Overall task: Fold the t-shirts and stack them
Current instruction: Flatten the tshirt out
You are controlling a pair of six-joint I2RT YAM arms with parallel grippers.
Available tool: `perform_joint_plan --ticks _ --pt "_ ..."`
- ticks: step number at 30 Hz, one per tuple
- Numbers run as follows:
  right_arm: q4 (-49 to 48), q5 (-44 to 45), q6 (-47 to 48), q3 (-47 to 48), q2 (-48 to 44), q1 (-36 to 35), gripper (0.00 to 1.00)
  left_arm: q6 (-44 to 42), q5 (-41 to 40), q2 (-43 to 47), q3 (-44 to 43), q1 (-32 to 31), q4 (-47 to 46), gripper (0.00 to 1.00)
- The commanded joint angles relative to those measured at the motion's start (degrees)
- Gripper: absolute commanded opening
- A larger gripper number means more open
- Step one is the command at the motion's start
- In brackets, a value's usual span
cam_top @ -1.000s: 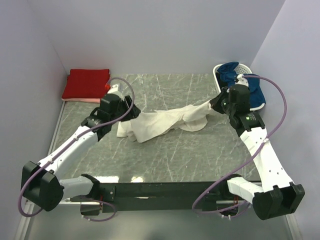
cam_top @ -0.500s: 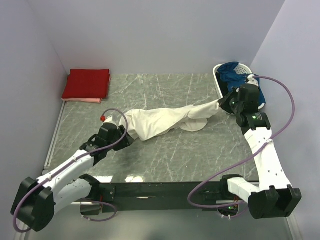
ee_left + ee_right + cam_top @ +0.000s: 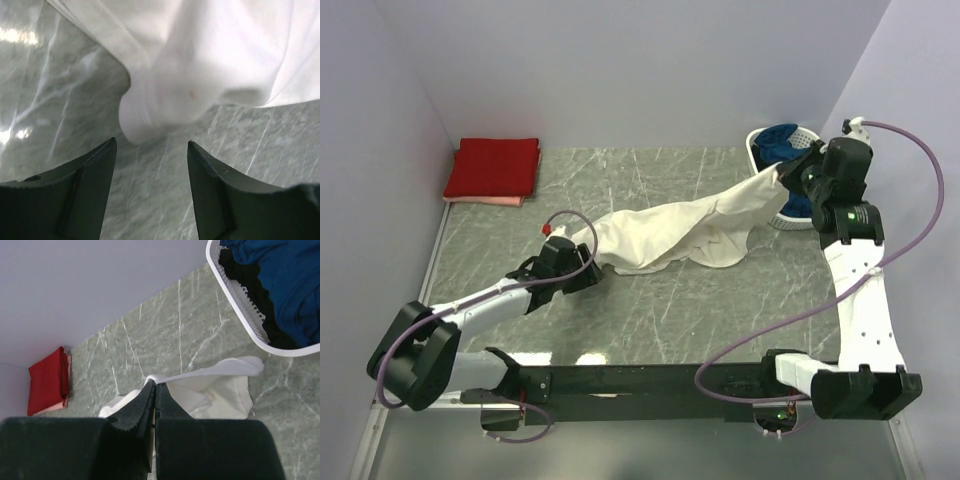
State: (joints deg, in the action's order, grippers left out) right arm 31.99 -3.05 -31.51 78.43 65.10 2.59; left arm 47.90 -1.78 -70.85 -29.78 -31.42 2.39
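Observation:
The robot's left gripper should next move gently outward over the bunched tip of the cream t-shirt and close, because that cloth is just beyond the gripper's open, empty fingers.
A large cream t-shirt (image 3: 670,225) stretches across the table from lower left up to the right. My right gripper (image 3: 790,178) is raised near the basket and shut on the shirt's upper edge (image 3: 165,379). My left gripper (image 3: 592,268) sits low on the table at the shirt's left end. Its jaws are open with only bare table between them, and the bunched cream cloth (image 3: 150,112) lies just beyond the fingertips (image 3: 110,147). A folded red t-shirt (image 3: 492,165) rests on a pale pink one (image 3: 485,201) in the far left corner.
A white slatted basket (image 3: 754,148) holding dark blue cloth (image 3: 782,143) stands at the far right, just behind my right gripper. Walls close in the table at the back and on both sides.
My right gripper has risen and moved back-right toward the basket, pulling the cream shirt taut. My left arm has dropped low and now sits at the shirt's left end.

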Motion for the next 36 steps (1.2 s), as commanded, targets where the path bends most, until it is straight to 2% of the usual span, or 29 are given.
perform_joint_plan --ticks 1,12,15,18,21,22,23,25,29,36 --pt "-2.28 -0.82 -0.92 4.00 3.09 1.01 0.00 0.18 -1.64 -2.27 -3.44 -0.22 -5.20 0.64" --pt "-2.28 -2.57 -1.37 12.17 13.46 3.47 0.00 -0.26 -2.43 -11.75 -8.62 -0.13 -8.02 0.65" --pt "-2.28 -3.36 -1.54 12.71 14.09 3.65 0.00 -0.70 -3.67 -13.61 -10.03 -0.13 -7.93 0.62" --pt "-2.90 -3.45 -1.63 12.01 13.83 3.56 0.00 -0.96 -4.89 -14.49 -11.35 -0.05 -7.85 0.52" --pt "-2.81 -3.81 -1.63 11.92 13.47 3.48 0.00 -1.49 -5.51 -14.50 -13.28 0.22 -6.09 0.35" --pt "-2.72 -3.81 -1.54 11.92 13.21 3.56 0.00 -1.75 -5.69 -13.97 -13.63 0.39 -5.48 0.25" --pt "-2.72 -3.72 -1.54 11.83 12.95 3.65 0.00 -2.19 -6.39 -12.57 -14.25 0.48 -4.77 0.23" --pt "-2.28 -3.63 -1.37 11.92 12.42 3.74 0.00 -2.63 -7.53 -10.46 -14.43 1.36 -2.58 0.10" --pt "-1.32 -4.24 -1.71 13.23 10.84 4.00 0.00 -4.30 -6.92 -1.26 -15.21 6.35 2.87 0.01" --pt "0.70 -5.91 -3.38 15.96 5.31 4.88 0.00 -6.76 -7.80 12.65 -23.38 10.06 14.38 0.01"
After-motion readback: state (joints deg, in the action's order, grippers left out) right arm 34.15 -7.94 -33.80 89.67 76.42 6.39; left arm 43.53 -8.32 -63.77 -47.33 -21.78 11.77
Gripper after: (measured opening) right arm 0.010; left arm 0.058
